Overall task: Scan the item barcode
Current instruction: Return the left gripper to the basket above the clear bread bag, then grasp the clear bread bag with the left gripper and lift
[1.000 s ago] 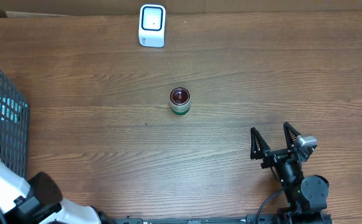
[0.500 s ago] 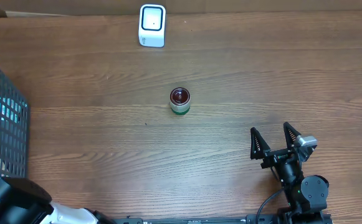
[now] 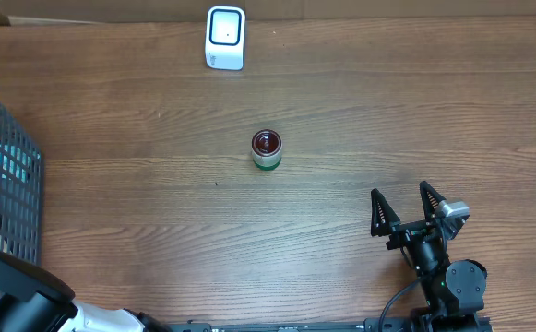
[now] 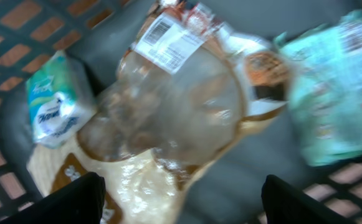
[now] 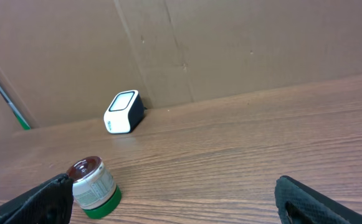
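Observation:
My left gripper will next move down into the dark basket (image 4: 19,18) onto the fold of the bag's clear plastic (image 4: 162,145), because that spot leaves the white barcode label uncovered.
In the left wrist view a clear plastic bag (image 4: 168,106) with a white barcode label (image 4: 168,37) lies in the dark basket (image 4: 19,18). Beside it are a white-and-green tissue pack (image 4: 56,102) and a teal packet (image 4: 333,87). My left gripper (image 4: 184,193) hangs open just above the bag, holding nothing. A small jar (image 3: 266,149) with a dark red lid and green base stands mid-table. The white scanner (image 3: 225,37) sits at the far edge. My right gripper (image 3: 399,195) stands open and empty at the near right, facing the jar (image 5: 93,186) and the scanner (image 5: 123,112).
The dark grey plastic basket (image 3: 9,184) takes up the table's left edge. My left arm (image 3: 18,300) reaches in at the bottom left corner. A cardboard wall (image 5: 230,43) rises behind the scanner. Bare wood lies between the jar and the right gripper.
My left arm has shifted left and lower at the bottom left corner, and its white link has partly left the overhead view. The jar, scanner and right arm have not moved.

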Available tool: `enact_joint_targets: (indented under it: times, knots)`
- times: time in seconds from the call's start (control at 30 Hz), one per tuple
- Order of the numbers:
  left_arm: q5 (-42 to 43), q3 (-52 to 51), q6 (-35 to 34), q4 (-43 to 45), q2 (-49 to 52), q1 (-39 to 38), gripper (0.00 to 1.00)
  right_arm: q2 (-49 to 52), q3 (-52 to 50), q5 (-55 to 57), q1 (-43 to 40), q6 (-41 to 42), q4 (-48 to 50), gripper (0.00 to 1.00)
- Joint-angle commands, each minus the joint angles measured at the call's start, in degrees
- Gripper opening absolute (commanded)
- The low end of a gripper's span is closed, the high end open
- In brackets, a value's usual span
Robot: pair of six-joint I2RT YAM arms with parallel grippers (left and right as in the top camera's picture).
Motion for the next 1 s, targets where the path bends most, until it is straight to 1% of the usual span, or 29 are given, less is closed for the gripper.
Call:
enact_joint_targets:
  times: [0.0, 0.13, 0.23, 0.37, 0.43, 0.57, 0.67, 0.77, 0.97]
  knots:
    - [-9.4, -4.4, 4.3, 2.5, 0.0, 0.1, 0.83, -0.7, -0.6, 0.7, 0.3, -0.2, 0.2, 1.00]
    - [-10.3, -8.5, 4.3, 7.6, 0.0, 0.1, 0.86, -0.7, -0.6, 0.7, 0.3, -0.2, 0.2, 1.00]
    - [-10.3, -10.2, 4.7, 9.9, 0.0, 0.1, 0.83, -0.7, -0.6, 0.7, 0.3, -0.2, 0.2, 1.00]
    - [-6.7, -12.6, 10.1, 14.7, 0.0, 0.0, 0.80, -0.7, -0.6, 0.7, 0.3, -0.2, 0.2, 1.00]
    - [-5.3, -13.1, 11.6, 16.3, 0.0, 0.0, 0.80, -0.7, -0.6, 0.7, 0.3, -0.2, 0.2, 1.00]
    - [-4.7, -13.1, 12.3, 18.2, 0.0, 0.0, 0.80, -0.7, -0.6, 0.7, 0.3, -0.2, 0.2, 1.00]
    - [-1.3, -13.1, 13.6, 19.8, 0.0, -0.1, 0.80, -0.7, -0.6, 0.7, 0.3, -0.2, 0.2, 1.00]
    - [2.1, -13.1, 14.8, 20.1, 0.0, 0.0, 0.79, -0.7, -0.6, 0.7, 0.3, -0.2, 0.2, 1.00]
    - [0.2, -13.9, 15.0, 18.9, 0.9, 0.2, 0.77, -0.7, -0.6, 0.7, 0.3, -0.2, 0.2, 1.00]
